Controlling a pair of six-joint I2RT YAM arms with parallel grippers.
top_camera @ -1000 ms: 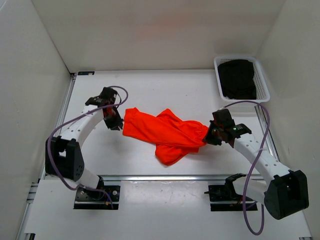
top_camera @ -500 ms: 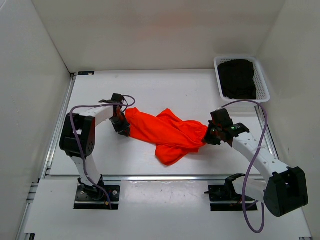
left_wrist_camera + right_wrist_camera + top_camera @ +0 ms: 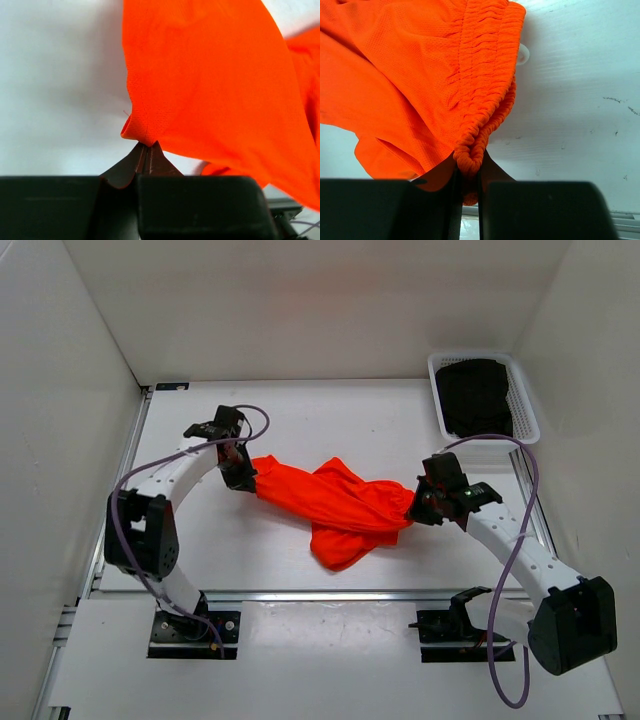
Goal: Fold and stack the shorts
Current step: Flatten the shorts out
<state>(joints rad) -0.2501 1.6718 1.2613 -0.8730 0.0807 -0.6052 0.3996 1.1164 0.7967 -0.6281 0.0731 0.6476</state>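
Note:
The right gripper lifts the shorts' waistband next, carries it outward over the bare tabletop (image 3: pixel 388 424) beside the basket and releases it from well above the table, since they sag bunched.
The orange-red shorts (image 3: pixel 335 505) lie mostly on the middle of the table, held at both ends by the grippers, with a bunch spread toward the front. My left gripper (image 3: pixel 243 477) is shut on the shorts' left corner, a thin hem edge (image 3: pixel 137 131). My right gripper (image 3: pixel 415 508) is shut on the gathered elastic waistband (image 3: pixel 485 107) at the shorts' right end. A small white piece, perhaps the drawstring (image 3: pixel 522 53), peeks out behind the waistband. In the left wrist view the fabric (image 3: pixel 210 85) spreads up and right from the jaws.
A white basket (image 3: pixel 529 410) with dark folded clothing (image 3: pixel 475 397) stands at the back right corner. White walls enclose the table on the left, back and right. A metal rail (image 3: pixel 330 594) runs along the table's front edge.
My left arm swung in and its gripper closed on the shorts' left corner. The right gripper has held the waistband in place throughout.

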